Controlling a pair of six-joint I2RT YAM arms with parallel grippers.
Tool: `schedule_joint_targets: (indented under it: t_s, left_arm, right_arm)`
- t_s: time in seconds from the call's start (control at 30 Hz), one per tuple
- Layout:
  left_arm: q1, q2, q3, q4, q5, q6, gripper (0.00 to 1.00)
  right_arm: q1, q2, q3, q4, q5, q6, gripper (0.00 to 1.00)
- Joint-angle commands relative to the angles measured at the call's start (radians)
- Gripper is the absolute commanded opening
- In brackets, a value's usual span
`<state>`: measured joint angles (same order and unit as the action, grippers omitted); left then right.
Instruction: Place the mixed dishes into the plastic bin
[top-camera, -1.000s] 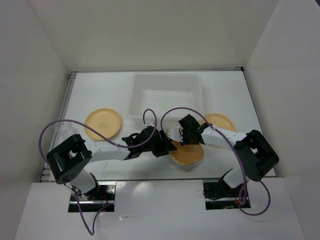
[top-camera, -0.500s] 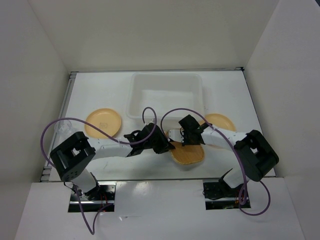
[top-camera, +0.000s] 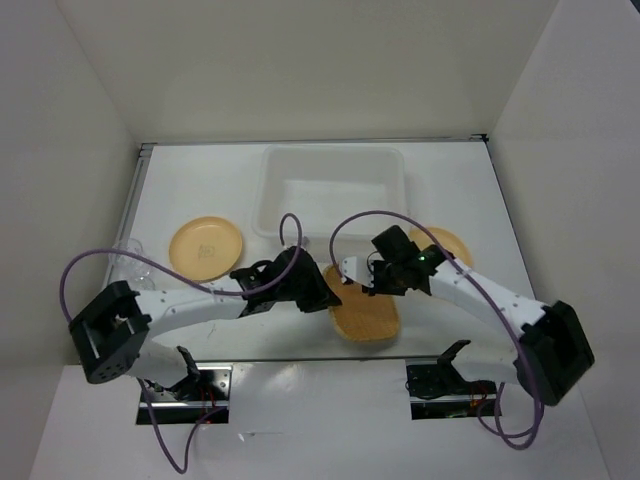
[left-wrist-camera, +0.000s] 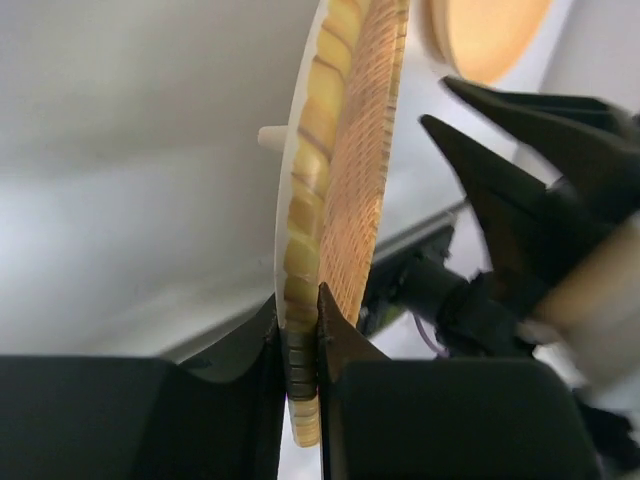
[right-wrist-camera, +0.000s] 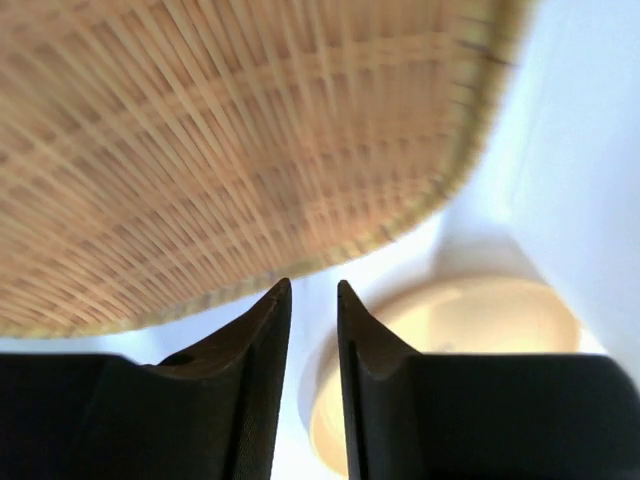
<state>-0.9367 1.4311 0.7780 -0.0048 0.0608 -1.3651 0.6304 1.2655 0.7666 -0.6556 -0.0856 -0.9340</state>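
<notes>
I need to carry the woven plate (top-camera: 366, 316) in my left gripper outward over the bin's near side next, then lower and release it, as empty bin bottom lies outward past that side.
The rounded-square woven tan plate (top-camera: 366, 316) is held off the table in front of the plastic bin (top-camera: 332, 190). My left gripper (top-camera: 322, 293) is shut on the plate's left rim. In the left wrist view (left-wrist-camera: 300, 325) the plate (left-wrist-camera: 345, 170) stands edge-on between the fingers. My right gripper (top-camera: 360, 274) is at the plate's far edge. In the right wrist view (right-wrist-camera: 313, 300) its jaws stand slightly apart and empty, just below the plate's rim (right-wrist-camera: 220, 130). One round tan plate (top-camera: 206, 247) lies at the left. The other (top-camera: 447, 240) lies at the right, partly under the right arm (right-wrist-camera: 450, 340).
A clear plastic cup (top-camera: 130, 262) stands at the table's left edge, near the left arm's cable. The bin sits at the back middle of the table. White walls close in the table on three sides.
The woven plate has risen and shifted a little to the left in the left gripper. Both arms have drawn back, and the right gripper now stands empty just off the plate's rim.
</notes>
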Motion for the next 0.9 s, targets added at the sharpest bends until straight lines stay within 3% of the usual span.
schedule_joint_targets:
  t_s: [0.0,0.1,0.23,0.37,0.47,0.6,0.63,0.77,0.87]
  left_arm:
    - [-0.002,-0.159,-0.006,-0.063,0.037,0.020,0.00]
    - [-0.002,-0.286,-0.017,-0.119,0.046,0.020,0.00]
    - [-0.002,-0.452,0.023,-0.251,0.037,0.020,0.00]
    - [0.129,-0.514,0.170,-0.356,0.086,0.135,0.00]
    - [0.211,-0.422,0.286,-0.392,0.201,0.260,0.00]
    - [0.335,-0.095,0.547,-0.475,0.330,0.450,0.00]
    - [0.358,-0.027,0.687,-0.510,0.361,0.495,0.00]
    - [0.453,0.283,1.020,-0.665,0.402,0.681,0.00]
    - [0.516,0.382,1.119,-0.690,0.445,0.719,0.00]
  right_arm:
    - [0.009,-0.220,0.078,-0.134,-0.098,0.009,0.33]
    - [0.009,-0.428,0.106,-0.173,-0.123,0.009,0.40]
    - [0.009,-0.583,0.146,-0.173,-0.059,0.118,0.43]
    - [0.009,-0.629,0.180,-0.173,0.102,0.350,0.43]
    - [0.009,-0.719,0.149,-0.087,0.226,0.428,0.58]
    - [-0.001,-0.784,0.041,0.008,0.389,0.515,0.71]
    - [-0.032,-0.793,0.025,0.036,0.418,0.524,0.74]
    - [-0.069,-0.863,-0.035,0.068,0.432,0.560,0.96]
    - [-0.112,-0.897,-0.068,0.117,0.478,0.574,0.98]
